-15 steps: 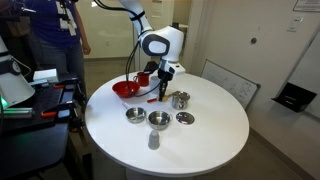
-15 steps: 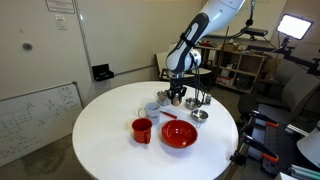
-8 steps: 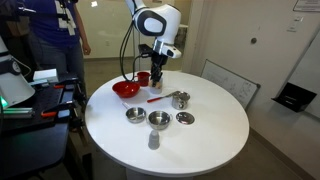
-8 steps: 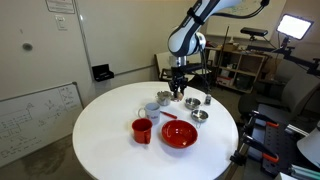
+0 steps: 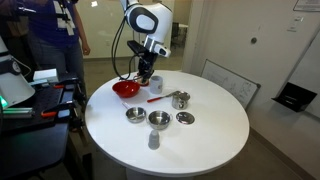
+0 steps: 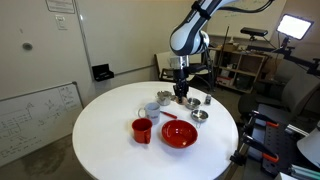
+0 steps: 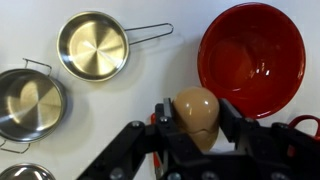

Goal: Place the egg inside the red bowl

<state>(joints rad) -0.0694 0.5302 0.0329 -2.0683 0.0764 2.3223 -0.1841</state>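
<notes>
My gripper will next move toward the right in the wrist view over the red bowl's middle [image 7: 251, 59] and lower to release the egg [image 7: 197, 108], still hanging beside the bowl's rim.
My gripper [image 7: 196, 118] is shut on the tan egg [image 7: 197, 108] and holds it in the air above the table. In the wrist view the glossy red bowl [image 7: 250, 55] lies empty up and to the right of the egg. In both exterior views the gripper [image 5: 146, 76] [image 6: 181, 94] hangs over the table between the red bowl [image 5: 125, 89] [image 6: 179, 134] and the metal bowls. The egg can be seen between the gripper's fingers in the second exterior view.
A red cup [image 6: 142, 129] stands beside the red bowl. A thin red stick [image 5: 157, 98] lies near a handled metal pot [image 5: 180, 99]. Three small metal bowls [image 5: 159, 120] sit in a row, and a small grey cup [image 5: 153, 140] stands near the table's edge. A person stands behind the table.
The arm has risen from the table near the red stick and shifted toward the red bowl, with the egg in the gripper.
</notes>
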